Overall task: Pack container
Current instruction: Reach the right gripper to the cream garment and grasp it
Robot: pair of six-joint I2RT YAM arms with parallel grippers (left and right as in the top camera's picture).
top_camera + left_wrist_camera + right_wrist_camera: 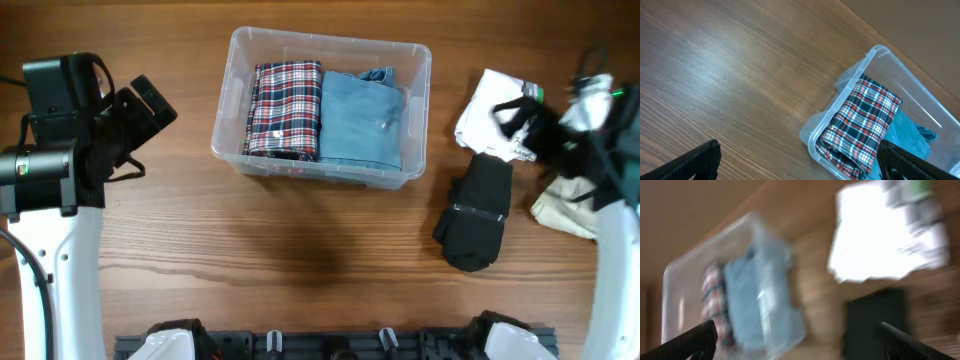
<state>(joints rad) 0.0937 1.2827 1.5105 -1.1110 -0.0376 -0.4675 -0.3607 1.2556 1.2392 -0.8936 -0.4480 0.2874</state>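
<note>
The unpacked beige garment (568, 208) is below the robot's right gripper and to its right in the overhead view, so the robot needs to move its fingers that way and down onto it.
The clear plastic container (416, 60) stands at the back middle of the table. It holds a folded red plaid garment (285, 108) on the left and folded blue jeans (360, 118) on the right. It also shows in the left wrist view (840, 85) and, blurred, in the right wrist view (685, 270). My left gripper (150, 105) is open and empty, left of the container. My right gripper (525, 125) is open and empty, above the clothes at the right.
A folded black garment (476, 210) lies right of the container. A white garment (490, 105) with a printed patch lies behind it, and a beige garment (565, 212) lies at the far right edge. A black rail (330, 345) runs along the front edge.
</note>
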